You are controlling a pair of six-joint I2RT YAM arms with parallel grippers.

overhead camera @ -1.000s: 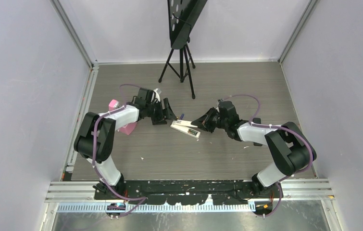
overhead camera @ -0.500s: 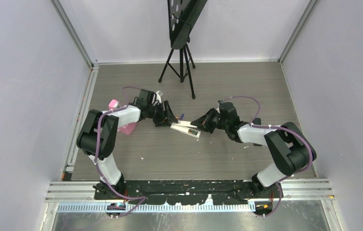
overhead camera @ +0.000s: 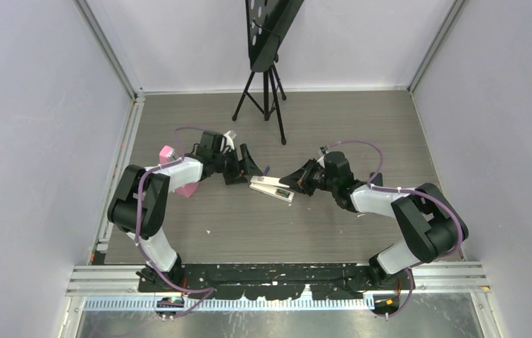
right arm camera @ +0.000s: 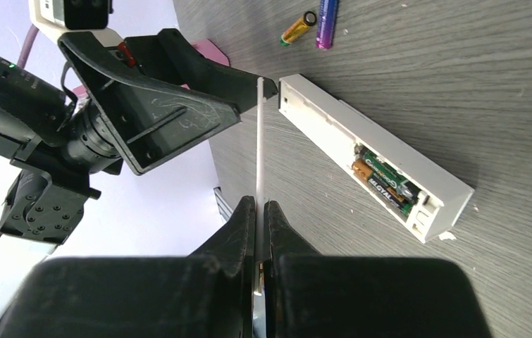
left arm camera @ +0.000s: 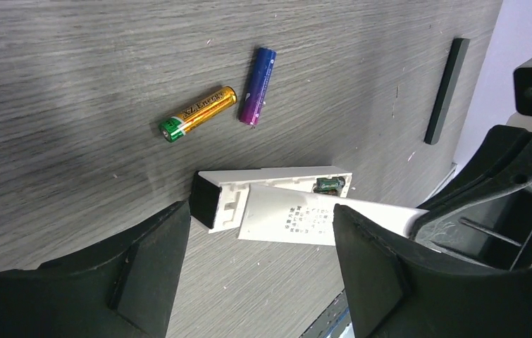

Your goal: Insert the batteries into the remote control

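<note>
My right gripper is above the remote's open bay (right arm camera: 385,180), which already has both batteries inside, and will next move down and back to release the cover (right arm camera: 258,141) over it.
The white remote (overhead camera: 271,189) lies mid-table with its battery bay open. A reddish-brown and a dark battery (right arm camera: 382,182) sit side by side in the bay. An orange-yellow battery (left arm camera: 198,113) and a purple battery (left arm camera: 258,76) lie loose on the table just beyond the remote. My right gripper (right arm camera: 257,203) is shut on the thin white battery cover (right arm camera: 258,141), held edge-on and tilted over the remote; its printed face shows in the left wrist view (left arm camera: 298,222). My left gripper (left arm camera: 259,211) is open and empty, hovering at the remote's left end (overhead camera: 246,165).
A black strip (left arm camera: 444,90) lies on the table to the right, by the right arm. A black tripod stand (overhead camera: 266,91) is at the back. A pink object (overhead camera: 189,187) sits under the left arm. Walls close both sides.
Both arms have shifted only slightly. The remote and loose batteries have not moved, and the right gripper still holds the cover.
</note>
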